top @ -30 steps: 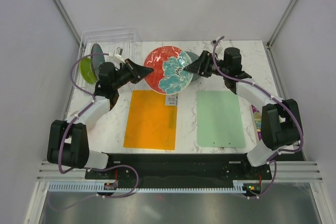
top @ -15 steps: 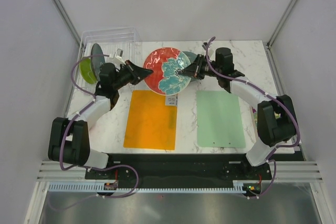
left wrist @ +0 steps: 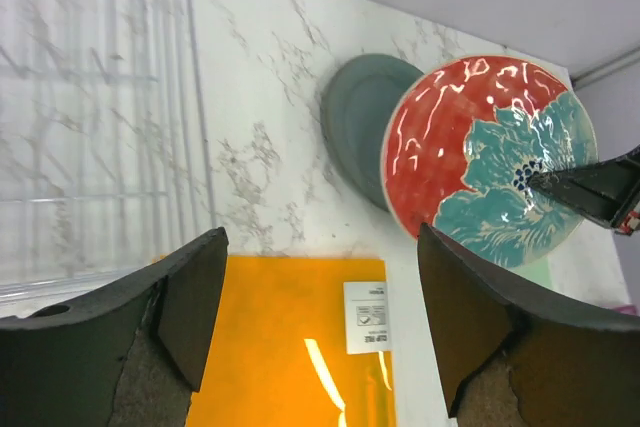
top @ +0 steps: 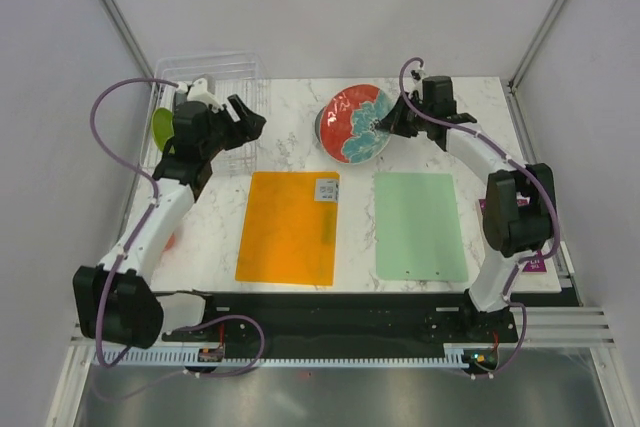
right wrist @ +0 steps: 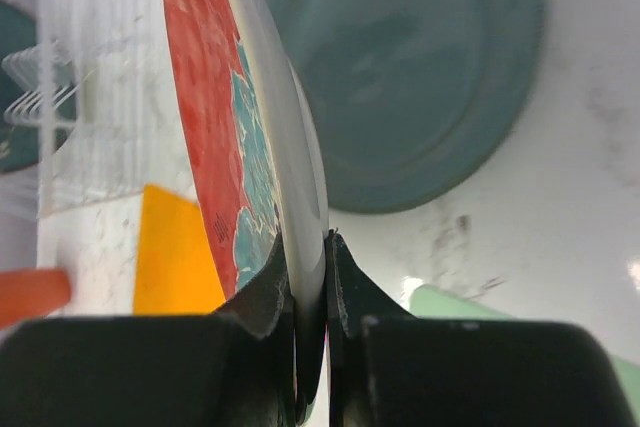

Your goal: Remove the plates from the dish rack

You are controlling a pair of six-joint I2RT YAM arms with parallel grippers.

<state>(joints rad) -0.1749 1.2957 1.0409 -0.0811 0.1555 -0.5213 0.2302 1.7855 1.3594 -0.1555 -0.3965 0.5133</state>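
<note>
My right gripper carries the still tilted red plate down onto the empty grey-green plate (left wrist: 350,127) next.
My right gripper (top: 384,128) (right wrist: 308,239) is shut on the rim of the red plate with teal flowers (top: 353,124) (right wrist: 205,97) (left wrist: 470,157). It holds that plate tilted on edge above the grey-green plate (left wrist: 350,127) (right wrist: 420,77), which lies flat on the marble table. My left gripper (top: 240,127) (left wrist: 320,239) stands open and empty beside the clear dish rack (top: 205,72) (left wrist: 90,127). A lime-green plate (top: 160,128) stands in the rack, mostly hidden by my left arm. A dark teal edge (right wrist: 12,37) shows in the rack's slots.
An orange mat (top: 290,227) (left wrist: 290,347) with a white label (top: 327,190) lies at centre front. A pale green mat (top: 420,223) lies to its right. Grey walls enclose the table on three sides.
The left gripper let go of the red plate, opened and drew back left to the rack. The right gripper shut on the plate's rim and carried it right, over the grey-green plate.
</note>
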